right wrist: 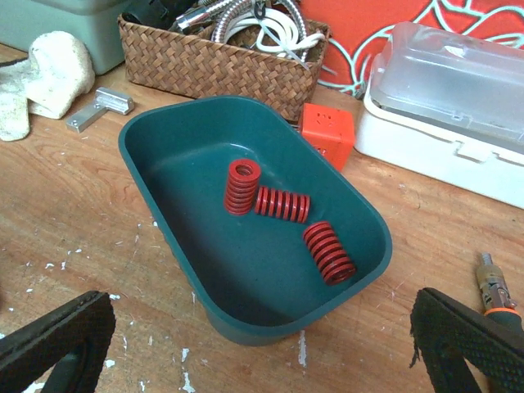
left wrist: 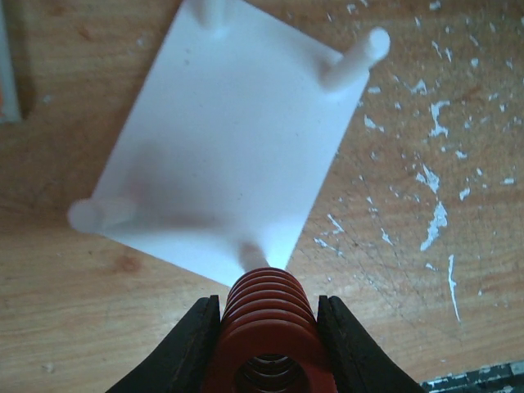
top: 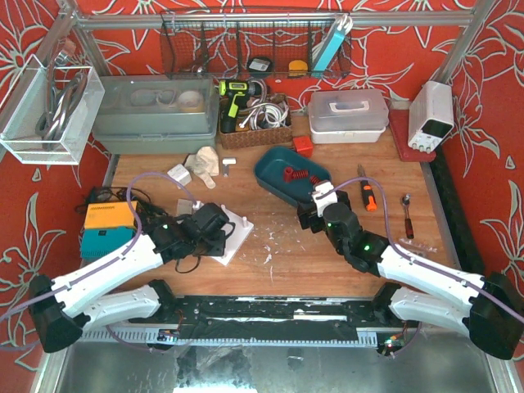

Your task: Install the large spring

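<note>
Next, my left gripper should come down, threading the coil onto the white plate's near post (left wrist: 255, 260), and release, since the red spring's lower end is lined up over it.
My left gripper (left wrist: 268, 344) is shut on a large red spring (left wrist: 268, 319), held just above the near post (left wrist: 250, 255) of a white plate (left wrist: 229, 139) with several upright posts. In the top view the left gripper (top: 214, 229) hovers over that plate (top: 237, 237). My right gripper (right wrist: 262, 344) is open and empty, just in front of a dark green tray (right wrist: 176, 135) holding three red springs (right wrist: 282, 205). In the top view the right gripper (top: 318, 206) sits at the tray's (top: 274, 182) near end.
A wicker basket (right wrist: 213, 61), a small orange cube (right wrist: 326, 133), a clear lidded box (right wrist: 458, 106) and a metal bracket (right wrist: 100, 108) lie behind the tray. An orange screwdriver (top: 367, 195) and a ratchet wrench (top: 407, 214) lie right of it. An orange-and-teal device (top: 108, 228) sits at the left.
</note>
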`<state>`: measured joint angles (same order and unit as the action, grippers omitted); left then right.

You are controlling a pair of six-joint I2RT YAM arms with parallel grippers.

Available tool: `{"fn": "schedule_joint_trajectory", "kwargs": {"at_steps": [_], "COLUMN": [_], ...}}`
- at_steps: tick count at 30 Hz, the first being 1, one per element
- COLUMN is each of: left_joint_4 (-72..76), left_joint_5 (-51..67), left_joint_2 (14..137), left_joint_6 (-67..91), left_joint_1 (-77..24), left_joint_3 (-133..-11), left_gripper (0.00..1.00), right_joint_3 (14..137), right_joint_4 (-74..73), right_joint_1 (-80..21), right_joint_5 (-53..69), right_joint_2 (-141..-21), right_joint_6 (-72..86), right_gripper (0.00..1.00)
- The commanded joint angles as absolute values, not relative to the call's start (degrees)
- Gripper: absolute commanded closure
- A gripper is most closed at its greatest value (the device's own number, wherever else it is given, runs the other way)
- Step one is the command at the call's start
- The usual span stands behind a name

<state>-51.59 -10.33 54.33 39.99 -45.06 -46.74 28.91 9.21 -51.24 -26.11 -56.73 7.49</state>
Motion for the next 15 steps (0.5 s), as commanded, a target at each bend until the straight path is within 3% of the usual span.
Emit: {"fn": "schedule_joint_trajectory", "kwargs": {"at_steps": [1,15], "left_joint_4": [-52.12,-50.23], "left_joint_5": [-12.21,-13.54], "left_joint_2": [56.19,60.07], "left_joint_6": [43.20,43.34], "left_joint_1": [-48.66,-49.48], "left_joint_3": [-45.95,-44.29], "left_gripper": [1.00,1.00], "right_joint_3": [29.18,28.40], "right_joint_4": [8.72,8.75], "right_joint_1": [-50.64,-50.11], "right_joint_5": [-26.14,-25.40], "right_joint_2": [-56.82,-55.30], "right_joint_6": [8.76,8.99], "right_gripper": [0.01,0.01]}}
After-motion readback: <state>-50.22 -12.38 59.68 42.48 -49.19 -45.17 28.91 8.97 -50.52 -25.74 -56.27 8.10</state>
